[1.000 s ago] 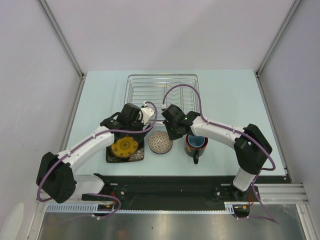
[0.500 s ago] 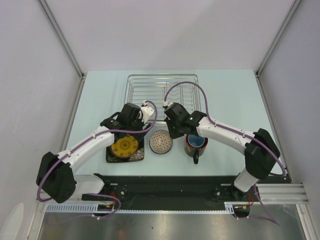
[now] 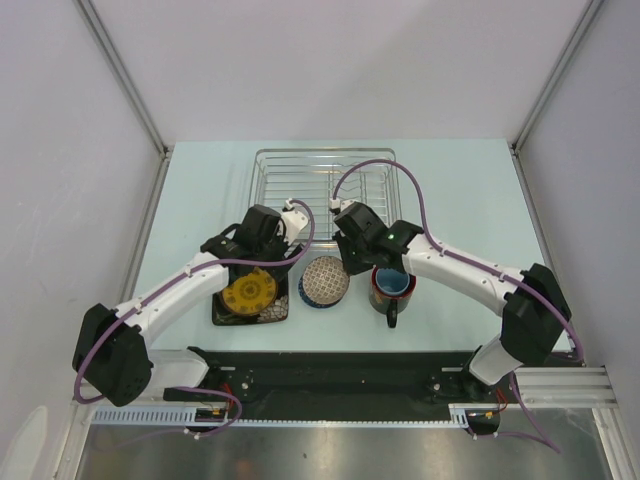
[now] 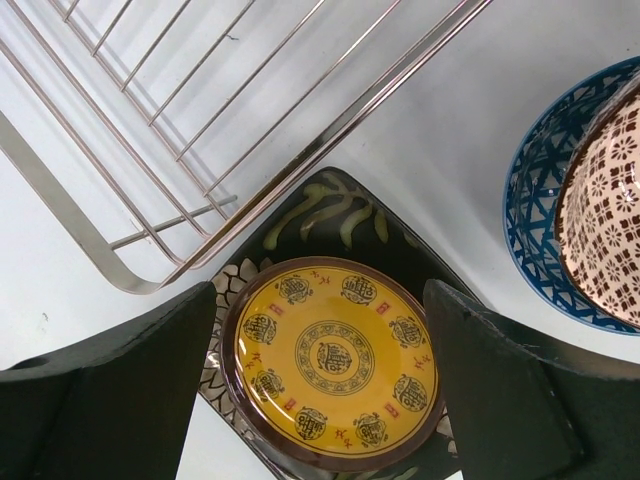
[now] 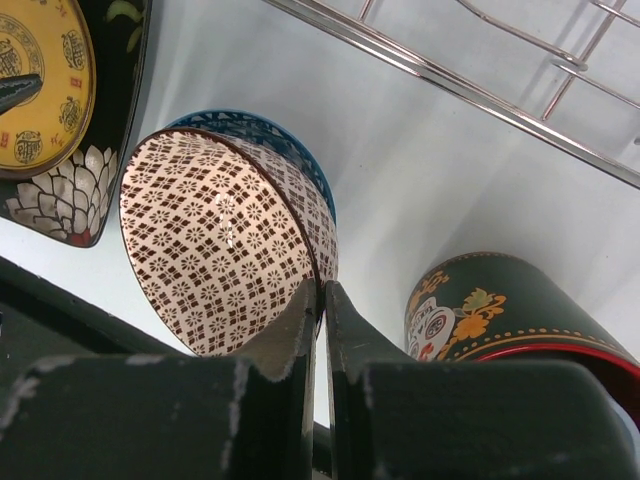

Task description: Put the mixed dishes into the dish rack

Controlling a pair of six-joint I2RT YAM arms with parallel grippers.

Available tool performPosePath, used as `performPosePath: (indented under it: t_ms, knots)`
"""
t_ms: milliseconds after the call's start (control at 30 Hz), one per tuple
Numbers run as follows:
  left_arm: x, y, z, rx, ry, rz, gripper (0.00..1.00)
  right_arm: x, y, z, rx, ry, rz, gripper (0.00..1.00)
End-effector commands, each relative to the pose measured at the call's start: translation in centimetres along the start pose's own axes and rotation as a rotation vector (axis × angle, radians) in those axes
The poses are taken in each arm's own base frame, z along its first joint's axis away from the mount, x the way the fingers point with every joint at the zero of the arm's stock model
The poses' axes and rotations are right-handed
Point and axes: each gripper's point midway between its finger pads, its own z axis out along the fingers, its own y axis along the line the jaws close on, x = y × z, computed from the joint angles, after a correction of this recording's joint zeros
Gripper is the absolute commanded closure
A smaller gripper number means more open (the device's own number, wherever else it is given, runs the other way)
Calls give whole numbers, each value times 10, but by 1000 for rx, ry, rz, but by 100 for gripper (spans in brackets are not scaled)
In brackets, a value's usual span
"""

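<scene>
My right gripper needs to go up and outward over the empty end of the rack, then go down and let go of the brown-speckled bowl (image 3: pixel 325 280), because that end is outward, to the gripper's right in the top view.
My right gripper (image 5: pixel 322 290) is shut on the rim of the brown-speckled bowl (image 5: pixel 215 240), holding it tilted above the blue bowl (image 5: pixel 270 128). From above, the brown bowl (image 3: pixel 325 280) hangs over the blue bowl's edge (image 3: pixel 310 301), beside the dark red-rimmed mug (image 3: pixel 392 287). My left gripper (image 4: pixel 320 290) is open, its fingers straddling the round yellow plate (image 4: pixel 335 360), which lies on the square black floral plate (image 4: pixel 320 205). The wire dish rack (image 3: pixel 325 185) stands just behind both grippers with nothing in it.
The rack's near corner (image 4: pixel 130 280) lies close to the black plate's far corner. The mug (image 5: pixel 490 300) stands right of my right fingers. A black rail (image 3: pixel 340 370) runs along the table's near edge. Grey walls enclose the left, right and back sides.
The right gripper has closed on the brown bowl's rim and tipped it up off the blue bowl, which now shows beneath. The left arm has stayed put.
</scene>
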Motion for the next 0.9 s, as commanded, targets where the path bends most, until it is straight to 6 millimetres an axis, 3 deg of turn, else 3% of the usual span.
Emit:
performPosePath:
  t_ms: [0,200,533,700,767,867]
  knots:
    - [-8,8,-4,-34,-42,7,11,-29,0,-28,-24,-113,-2,100]
    - [-9,8,-2,-33,-43,4,11,-41,2,-45,-46,-144,-12,100]
    - [-7,8,0,-32,-40,-4,11,-91,-1,-86,-51,-250,7,100]
    - [-6,7,1,-32,-40,-10,11,-131,-31,-106,56,-315,19,100]
    - [-6,8,1,-34,-44,-9,11,-140,-50,-102,115,-313,34,100]
    - [-7,9,1,-36,-46,-10,11,-159,-95,-101,220,-337,115,100]
